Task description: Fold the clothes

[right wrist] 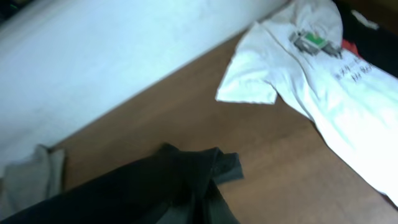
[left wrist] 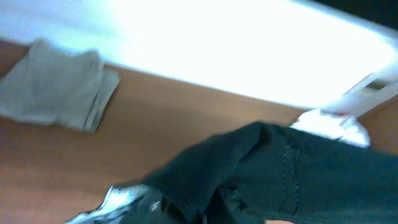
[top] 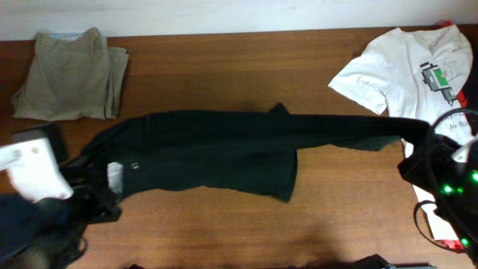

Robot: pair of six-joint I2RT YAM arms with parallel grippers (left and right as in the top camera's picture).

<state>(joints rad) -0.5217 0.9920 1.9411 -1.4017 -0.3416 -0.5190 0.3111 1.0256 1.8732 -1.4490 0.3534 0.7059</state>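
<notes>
My left gripper needs to move outward and down next to let go of the end of the black shorts on the tabletop by the khaki shorts, as that spot is outward and below.
The black shorts (top: pixel 224 149) are stretched in a long band across the middle of the table, pulled between my two grippers. My left gripper (top: pixel 101 193) holds their left end, next to a white label (top: pixel 114 175). My right gripper (top: pixel 422 143) holds their right end. In both wrist views the black cloth (left wrist: pixel 280 174) (right wrist: pixel 155 186) covers my fingers. The folded khaki shorts (top: pixel 71 75) lie at the back left. The white printed T-shirt (top: pixel 403 71) lies spread at the back right and also shows in the right wrist view (right wrist: pixel 311 81).
The brown table (top: pixel 224 232) ends at a white wall along the back. A red-edged item (top: pixel 448 243) lies under the T-shirt's lower part at the right edge. The khaki shorts also show in the left wrist view (left wrist: pixel 56 87).
</notes>
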